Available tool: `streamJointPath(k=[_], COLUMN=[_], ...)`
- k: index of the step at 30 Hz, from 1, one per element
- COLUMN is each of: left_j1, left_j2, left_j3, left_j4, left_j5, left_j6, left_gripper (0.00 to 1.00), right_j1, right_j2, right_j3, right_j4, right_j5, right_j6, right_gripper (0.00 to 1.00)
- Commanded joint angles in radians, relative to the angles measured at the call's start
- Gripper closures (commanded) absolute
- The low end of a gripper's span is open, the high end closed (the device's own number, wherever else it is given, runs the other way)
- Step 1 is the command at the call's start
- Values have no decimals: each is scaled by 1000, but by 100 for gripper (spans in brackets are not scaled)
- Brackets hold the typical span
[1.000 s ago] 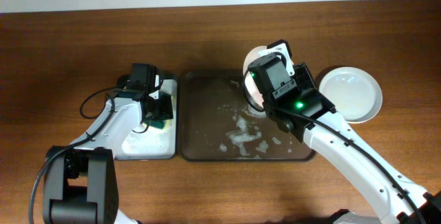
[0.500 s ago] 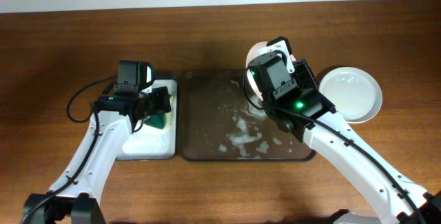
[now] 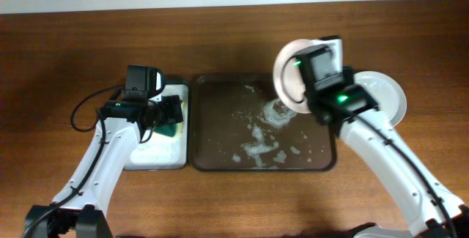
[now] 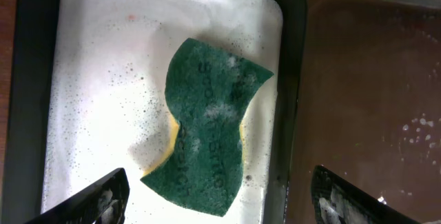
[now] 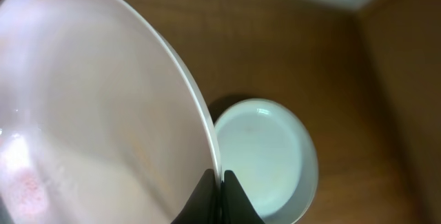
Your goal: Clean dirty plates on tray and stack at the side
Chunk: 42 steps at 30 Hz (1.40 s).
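Observation:
The pale green plate (image 3: 387, 99) already lies aside. I need to swing my right gripper off the tray (image 3: 220, 121), tilt the pinkish white plate flat and go down over the pale green one.
My right gripper (image 3: 308, 86) is shut on the rim of the pinkish white plate (image 3: 288, 73) and holds it tilted on edge above the right end of the dark brown tray (image 3: 220, 121). In the right wrist view the fingers (image 5: 219, 186) pinch the plate (image 5: 89, 100), which has a faint reddish trace at the lower left. A pale green plate (image 3: 387, 99) lies on the table to the right, also in the right wrist view (image 5: 265, 158). A third plate is not seen apart. My left gripper (image 3: 170, 112) is open above the green sponge (image 4: 210, 141).
The small black tray (image 3: 150, 157) with a white foamy inside stands left of the brown tray and holds the sponge (image 3: 170, 128). Foam patches (image 3: 256, 146) lie on the brown tray's floor. A black cable (image 3: 91, 110) loops by the left arm.
My right arm has lifted the pinkish white plate and carried it right, toward the plate on the table. My left arm drew back from the sponge, then stayed still.

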Motion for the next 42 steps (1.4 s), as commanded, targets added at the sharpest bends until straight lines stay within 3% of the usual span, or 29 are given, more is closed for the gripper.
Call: streamJointPath(k=[1,12,20,25,28,33,36,38,42], left_j1=[6,6,6,6,6,6,6,8,44], left_j2=[-8,-8,-8,-8,-8,-8,-8,-8,-10], left_j3=[4,4,4,4,4,5,5,5,6], left_j4=[-4,-4,-4,-4,-4,15,21,-4,-126], left_j5=[8,7,7,7,8,8,8,9,59], left_j6=[-5,-5,-5,-5,-6,-44,-63,-65,-77], left_gripper=[18,18,18,18,10,1,0,0,0], right_j1=[-172,-702,-828,-822,-779,-623,-492,-417,-321], right_j2=[-8,91,199,212,212,212,212,212,208], right_j3=[21,21,21,21,21,21,21,21,21], right_j4=[-29,-98,-93,-56,-58,-106,-140,-174,-267], right_j5=[-247,-585,-640,-808,-987,-1030,-997,-943,-862], right_j6=[159,209,210,200,88,-31,-92,-92,-80], right_gripper=[96,96,95,71,55,36,6,1,1])
